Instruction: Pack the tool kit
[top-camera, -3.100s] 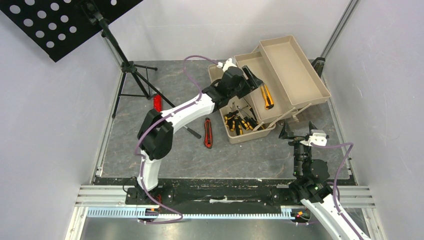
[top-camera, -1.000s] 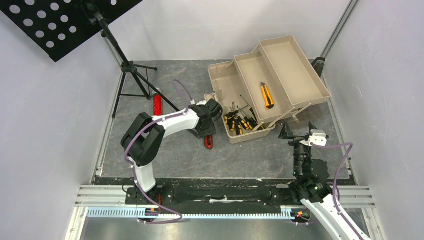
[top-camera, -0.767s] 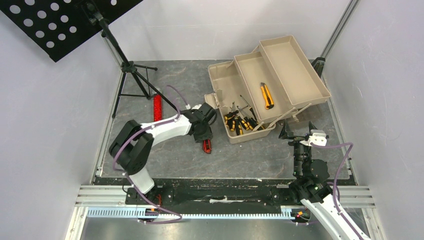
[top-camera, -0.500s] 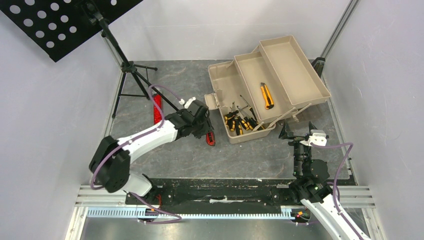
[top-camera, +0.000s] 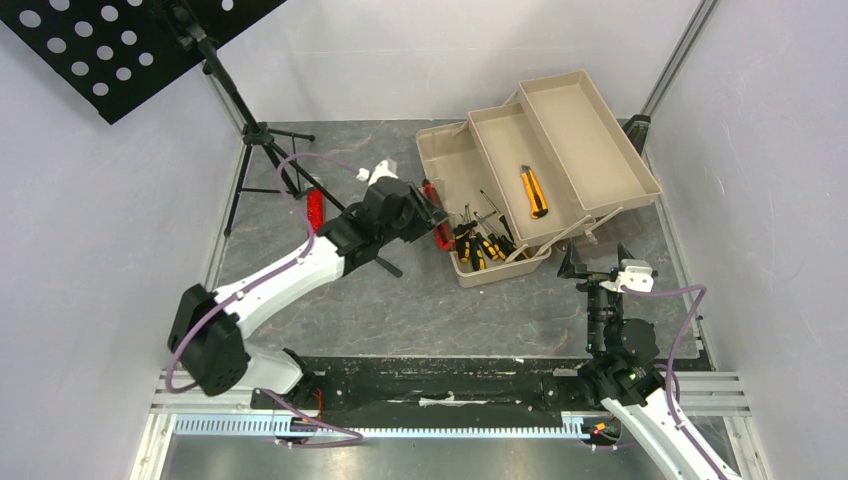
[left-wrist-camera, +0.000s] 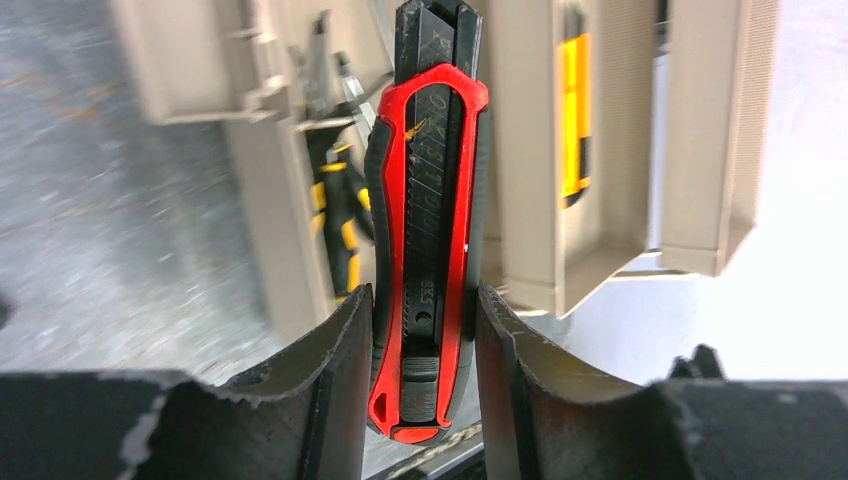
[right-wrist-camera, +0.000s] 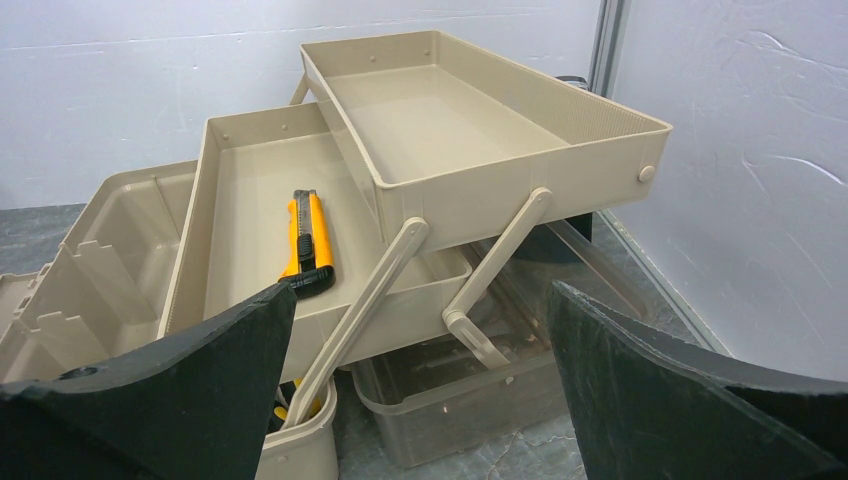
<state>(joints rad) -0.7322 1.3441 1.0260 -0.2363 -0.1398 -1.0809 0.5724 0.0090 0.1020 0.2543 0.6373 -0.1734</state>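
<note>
The toolbox's middle tray (right-wrist-camera: 230, 215) is to the right in the top view, so I will move my left gripper there next and let go beside the orange knife, a matching tool.
The tan toolbox (top-camera: 590, 140) stands open at the back right with its trays fanned out. An orange utility knife (top-camera: 535, 192) lies in the middle tray (right-wrist-camera: 230, 215). Several yellow-and-black screwdrivers (top-camera: 475, 246) lie in the bottom compartment. My left gripper (top-camera: 430, 210) hovers at the box's left edge, shut on a red-and-black utility knife (left-wrist-camera: 428, 250). The knife points to the back, along the box's left edge, with both fingers (left-wrist-camera: 335, 350) pressed on its sides. My right gripper (top-camera: 598, 262) is low in front of the box, open and holding nothing, facing the trays (right-wrist-camera: 420, 292).
A black music stand (top-camera: 120, 40) on a tripod (top-camera: 262, 140) fills the back left. A red bar (top-camera: 315, 207) lies by one tripod leg. A clear plastic bin (right-wrist-camera: 480, 390) sits under the fanned trays. White walls close in on both sides.
My left gripper has lifted the red knife off the mat and carried it up and right to the toolbox's left edge. The right arm has not moved.
</note>
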